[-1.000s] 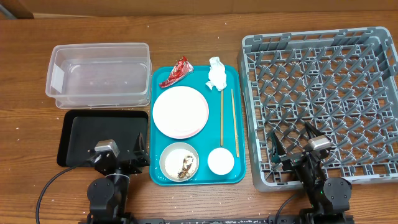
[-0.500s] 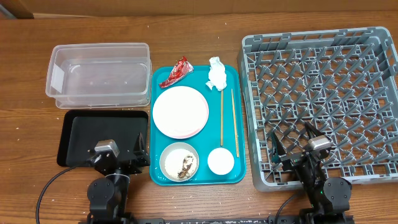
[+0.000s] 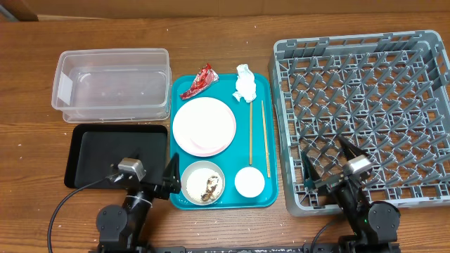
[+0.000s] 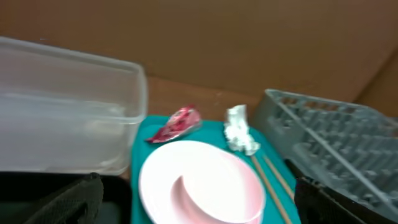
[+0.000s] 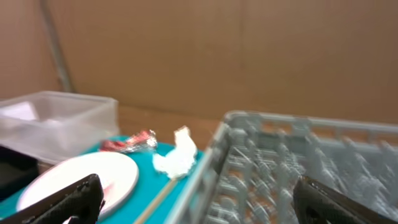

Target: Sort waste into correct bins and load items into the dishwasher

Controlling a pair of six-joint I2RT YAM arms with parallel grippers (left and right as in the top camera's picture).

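Note:
Next I will bring my left gripper past the bowl (image 3: 194, 177) and tip it down onto the small cup's rim (image 3: 238, 176), since that cup lies to its right in the overhead view.
On the teal tray lie a red wrapper (image 3: 197, 81), a white napkin (image 3: 245, 83), a pink-rimmed plate (image 3: 204, 125), two chopsticks (image 3: 251, 133), a small cup (image 3: 249, 181) and a bowl (image 3: 194, 177) with food scraps (image 3: 211, 187). The clear tub (image 3: 112, 51) and black tray (image 3: 105, 151) sit to the left, and the grey dish rack (image 3: 365, 105) to the right. My left gripper (image 3: 165, 181) is open and empty beside the bowl, facing the plate (image 4: 199, 180). My right gripper (image 3: 328, 160) is open and empty over the rack's near left corner (image 5: 261, 162).
The teal serving tray (image 3: 266, 79) lies between the bins and the rack. The wrapper (image 4: 177, 123), napkin (image 4: 239, 130) and tub (image 4: 68, 112) show in the left wrist view. The wooden table runs to the far edge.
My left gripper has swung right from over the black tray towards the teal tray and bowl. My right gripper has shifted slightly. Nothing was grasped.

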